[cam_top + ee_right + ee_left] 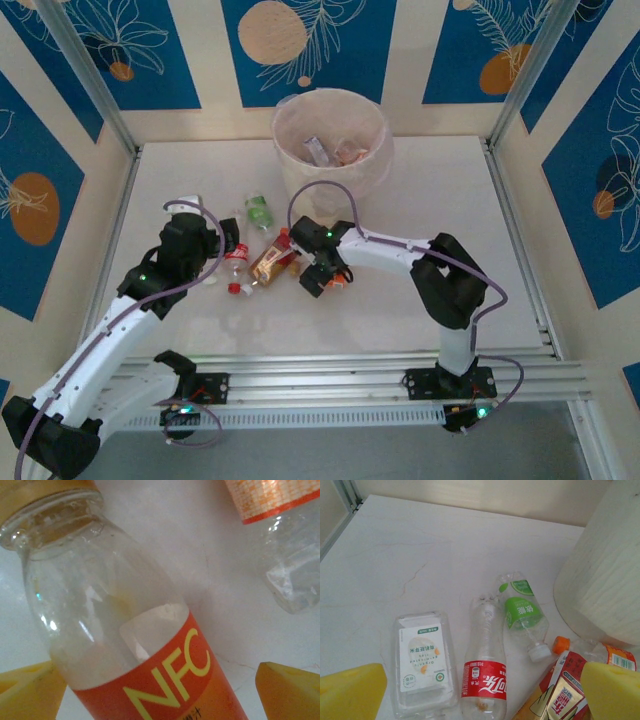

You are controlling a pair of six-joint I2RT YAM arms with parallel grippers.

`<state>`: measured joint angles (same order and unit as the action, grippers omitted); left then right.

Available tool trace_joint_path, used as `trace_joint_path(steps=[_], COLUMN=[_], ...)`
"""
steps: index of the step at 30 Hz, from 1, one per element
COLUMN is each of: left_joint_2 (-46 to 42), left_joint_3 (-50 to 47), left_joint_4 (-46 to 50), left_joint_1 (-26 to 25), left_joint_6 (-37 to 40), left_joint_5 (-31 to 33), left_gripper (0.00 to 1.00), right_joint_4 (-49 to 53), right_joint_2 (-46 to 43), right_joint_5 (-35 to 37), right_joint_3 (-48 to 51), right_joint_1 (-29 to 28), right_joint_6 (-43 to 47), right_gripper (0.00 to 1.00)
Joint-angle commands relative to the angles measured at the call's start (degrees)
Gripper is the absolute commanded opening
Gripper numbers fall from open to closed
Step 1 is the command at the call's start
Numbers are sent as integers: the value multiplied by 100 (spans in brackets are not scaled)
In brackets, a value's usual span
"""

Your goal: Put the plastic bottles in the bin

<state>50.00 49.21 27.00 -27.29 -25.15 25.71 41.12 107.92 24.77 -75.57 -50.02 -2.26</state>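
Note:
My right gripper has its open fingers around the NFC bottle (150,645), which lies slanted between them. It will turn and lower next, around the place where the bottle's label meets its clear shoulder.
The cream-white bin (330,140) stands at the back centre, with a few items inside. Several plastic bottles lie in a cluster in front of it. My right gripper (160,692) is open and low over an orange "NFC"-labelled bottle (150,645) lying on the table, one yellow finger (292,692) on either side of it. In the top view that gripper (325,275) is right of the cluster. My left gripper (482,692) hangs open above a red-labelled bottle (485,677), with nothing held. A green-labelled bottle (522,612) lies beyond it.
A flat clear container with a white label (422,662) lies left of the red-labelled bottle. A gold-and-red labelled bottle (565,695) and an orange-capped bottle (602,652) lie to its right, by the bin wall (605,580). Another clear bottle (285,555) lies beyond the NFC one.

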Motion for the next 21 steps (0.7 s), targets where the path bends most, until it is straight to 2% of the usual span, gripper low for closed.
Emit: trace_joint_path(steps=[1,11,21], left_joint_2=[-61,58,151], left_joint_3=[10,62,106], left_joint_4=[11,-32,-53], left_joint_1=[22,30,30], left_joint_6=[-87,-122,-146], left_joint_5=[91,83,39], left_gripper=[100,100,100], right_joint_4=[62,256,293], right_joint_2=[153,248,362], right_joint_5=[-315,-703,-774], right_joint_3=[-120,37,253], right_joint_1=[-21,-90,-157], right_joint_6=[77,-227,-450], right_gripper=[94,85,77])
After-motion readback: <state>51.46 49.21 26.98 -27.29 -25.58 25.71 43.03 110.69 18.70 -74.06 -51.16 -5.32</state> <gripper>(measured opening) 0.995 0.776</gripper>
